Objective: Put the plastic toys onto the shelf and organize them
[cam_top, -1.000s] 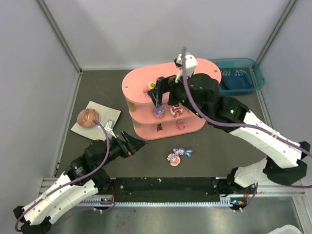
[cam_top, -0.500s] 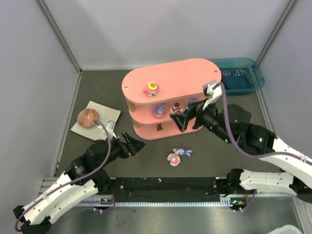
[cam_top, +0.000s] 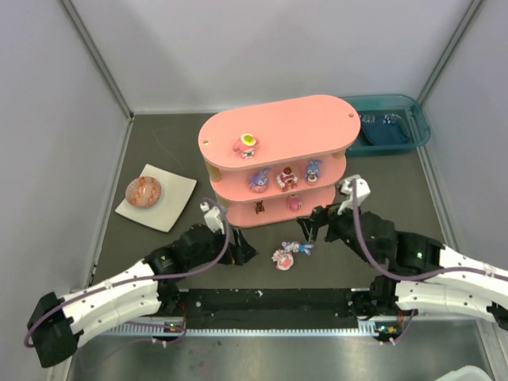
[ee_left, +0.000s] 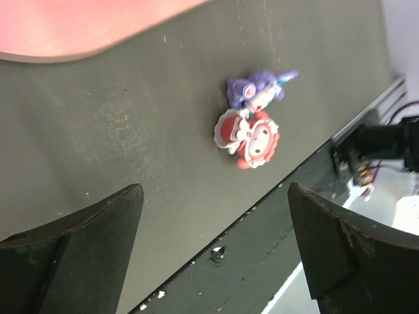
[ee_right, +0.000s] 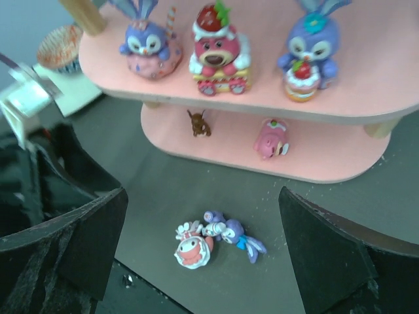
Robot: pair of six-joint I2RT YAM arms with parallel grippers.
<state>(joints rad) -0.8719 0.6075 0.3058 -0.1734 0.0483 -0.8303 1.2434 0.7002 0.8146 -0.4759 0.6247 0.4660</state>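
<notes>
The left gripper moves down toward the right in the top view onto the red-and-white toy's frilled end [cam_top: 278,255] [ee_left: 228,130] next, since that end lies nearest it.
The pink shelf [cam_top: 294,131] stands mid-table. One toy [cam_top: 248,144] sits on its top. Three toys [ee_right: 149,46] [ee_right: 218,49] [ee_right: 306,55] line the middle tier, and two small ones [ee_right: 198,123] [ee_right: 271,140] sit on the bottom tier. On the table in front lie a red-and-white toy [cam_top: 282,258] [ee_left: 249,134] and a purple toy [cam_top: 300,248] [ee_left: 258,89], touching each other. My left gripper [cam_top: 243,252] [ee_left: 215,190] is open, just left of this pair. My right gripper [cam_top: 311,226] [ee_right: 201,193] is open above and behind them, empty.
A white plate [cam_top: 175,208] holding a brown-red speckled bowl [cam_top: 144,191] lies left of the shelf. A teal bin [cam_top: 409,107] stands at the back right. Grey walls close in both sides, and a black rail [cam_top: 270,302] runs along the front edge.
My right gripper has drawn back from above the shelf and dropped toward the loose pair. My left arm has reached rightward toward them too.
</notes>
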